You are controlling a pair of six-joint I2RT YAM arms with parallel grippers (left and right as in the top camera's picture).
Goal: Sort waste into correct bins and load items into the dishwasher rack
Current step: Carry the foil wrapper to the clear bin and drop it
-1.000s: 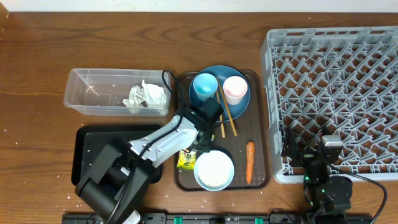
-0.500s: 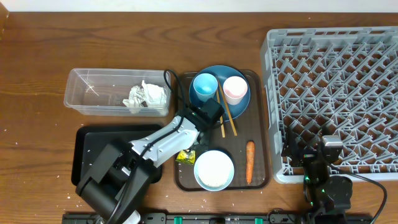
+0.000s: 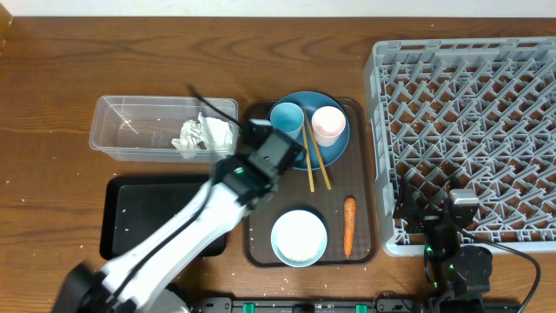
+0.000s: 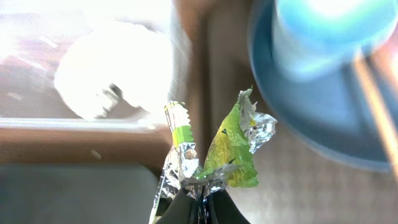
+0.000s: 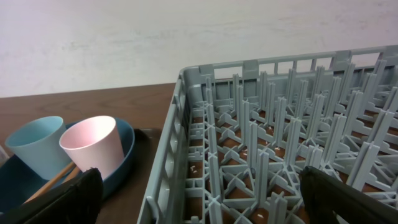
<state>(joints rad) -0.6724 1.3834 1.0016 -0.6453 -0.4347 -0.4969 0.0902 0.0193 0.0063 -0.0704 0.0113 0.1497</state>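
Next, my left gripper swings left in the overhead view, turning over the clear tub's middle, as the crumpled tissue [image 3: 204,135] already lies there as waste.
My left gripper [image 4: 200,198] is shut on the crinkled silver-and-yellow wrapper [image 4: 233,155] and holds it in the air. Seen from overhead, the left gripper [image 3: 259,143] hangs by the right end of the clear tub [image 3: 113,104], which holds the crumpled tissue [image 3: 204,135]; the arm hides the wrapper there. The black tray [image 3: 148,209] lies in front of the tub. My right gripper [image 5: 202,199] stands wide open over the front left corner of the grey rack [image 3: 469,130], holding nothing.
The brown serving tray [image 3: 369,174] carries a dark-blue plate [image 3: 307,98] with a light-blue cup [image 3: 287,120] and a pink cup [image 3: 327,124], chopsticks [image 3: 317,161], a carrot [image 3: 348,224] and a white bowl [image 3: 299,236]. The rack is empty.
The left gripper shut on the wrapper beside the bowl, lifted it off the serving tray and carried it back toward the clear tub. The right arm has not moved.
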